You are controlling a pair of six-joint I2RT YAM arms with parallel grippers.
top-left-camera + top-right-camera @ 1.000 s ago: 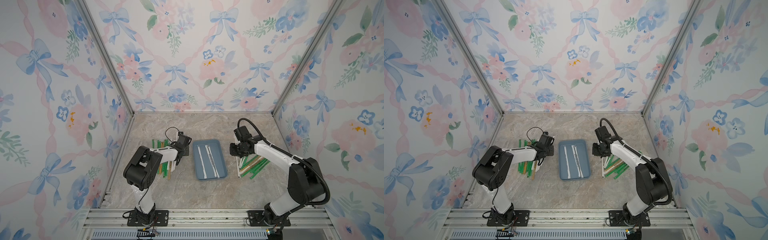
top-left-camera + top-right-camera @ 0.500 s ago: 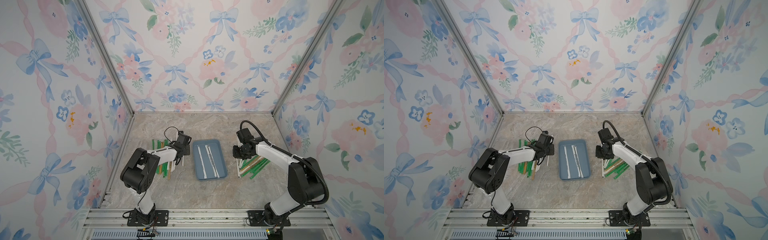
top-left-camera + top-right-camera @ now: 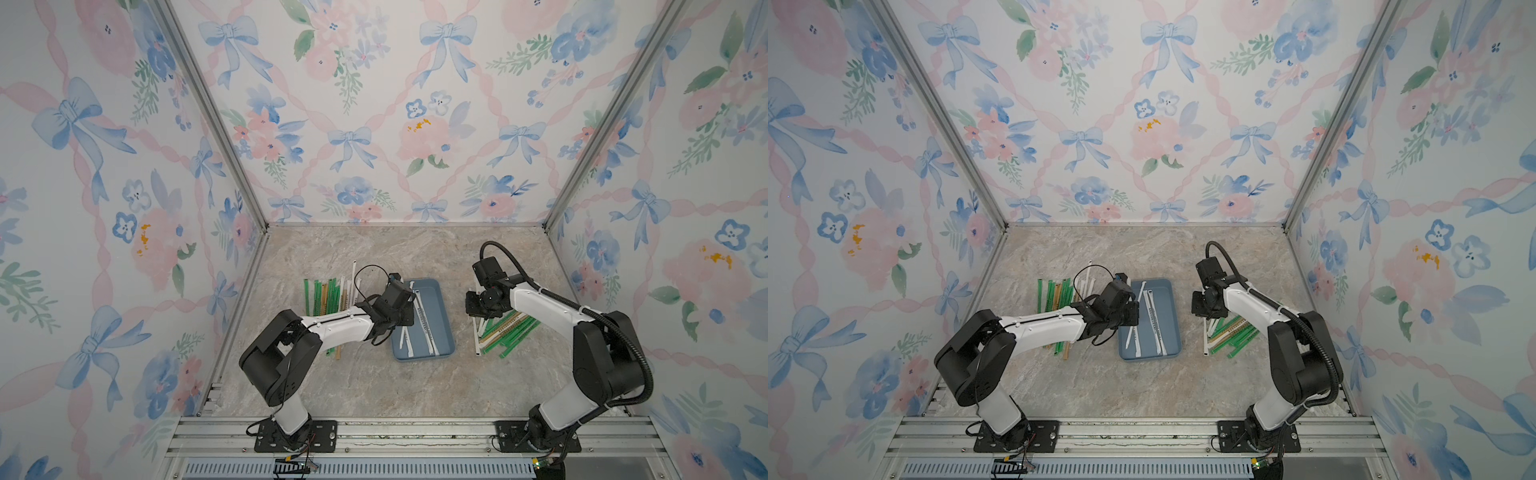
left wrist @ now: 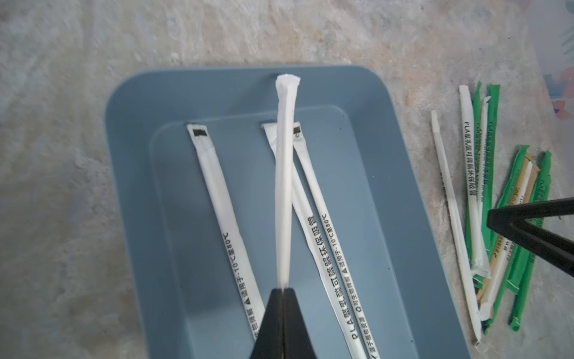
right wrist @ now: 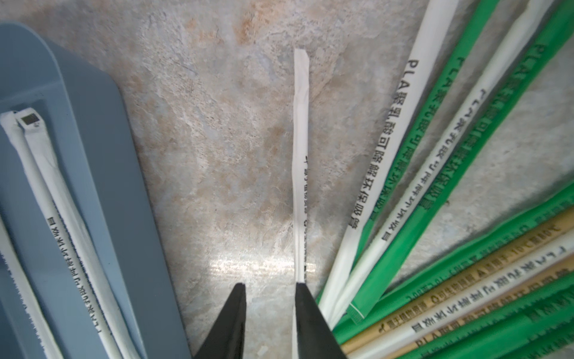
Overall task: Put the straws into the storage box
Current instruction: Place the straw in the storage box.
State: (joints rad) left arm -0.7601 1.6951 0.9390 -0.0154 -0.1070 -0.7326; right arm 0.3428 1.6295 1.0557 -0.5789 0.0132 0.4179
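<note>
The plain white straw hangs above the printed straws, so my left gripper needs to go down into the box (image 3: pixel 441 316) next and let go of the straw on the box's bare bottom between them.
The blue-grey storage box (image 3: pixel 441 316) (image 3: pixel 1170 309) (image 4: pixel 130 174) lies mid-table with three white printed straws (image 4: pixel 214 192) flat inside. My left gripper (image 4: pixel 283 290) (image 3: pixel 402 311) hovers over the box, shut on a plain white straw (image 4: pixel 284 174) whose far end reaches the box's far rim. My right gripper (image 5: pixel 269 286) (image 3: pixel 478 312) is open, low over the table between the box and the right pile of straws (image 3: pixel 508 328) (image 5: pixel 450 174). A thin white straw (image 5: pixel 300 161) runs along one of its fingers. Another pile of straws (image 3: pixel 328 293) lies left of the box.
Floral walls enclose the marble table (image 3: pixel 374 386) on three sides. The left arm's body (image 3: pixel 332 326) lies over part of the left pile. The arm bases sit on a metal rail (image 3: pixel 415 432) at the front edge.
My left gripper closed on the white straw and carried it right, from the left pile to above the box. My right gripper shifted slightly toward the front, staying open.
</note>
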